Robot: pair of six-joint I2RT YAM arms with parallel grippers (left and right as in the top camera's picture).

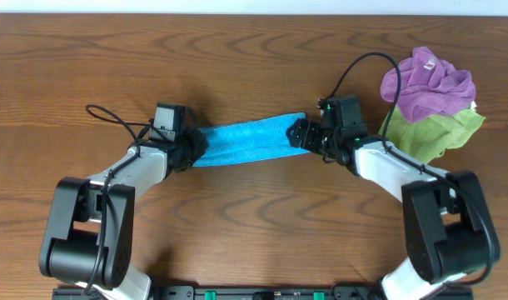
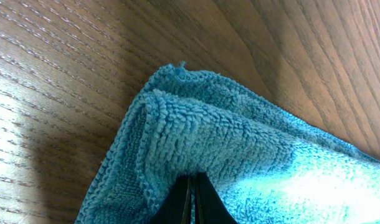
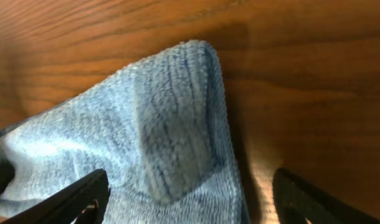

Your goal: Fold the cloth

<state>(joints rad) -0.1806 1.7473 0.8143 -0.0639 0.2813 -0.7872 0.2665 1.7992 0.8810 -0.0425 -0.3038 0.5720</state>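
The left gripper rises over the bare wood on its left in the overhead view next, clears the cloth's end it covers, and then opens with nothing in it.
The sky-blue cloth (image 1: pixel 246 140) lies on the wooden table as a long narrow folded strip between the two arms. My left gripper (image 1: pixel 190 150) is at its left end; in the left wrist view the fingers (image 2: pixel 194 186) are pressed together over the fuzzy blue cloth (image 2: pixel 240 155), with none of it between them. My right gripper (image 1: pixel 300 133) is at the strip's right end. In the right wrist view its fingers (image 3: pixel 190 199) are spread wide, with the cloth's folded corner (image 3: pixel 171 124) lying between them, not pinched.
A purple cloth (image 1: pixel 427 82) lies bunched on a light green cloth (image 1: pixel 437 133) at the right back of the table, close behind my right arm. Black cables loop by both wrists.
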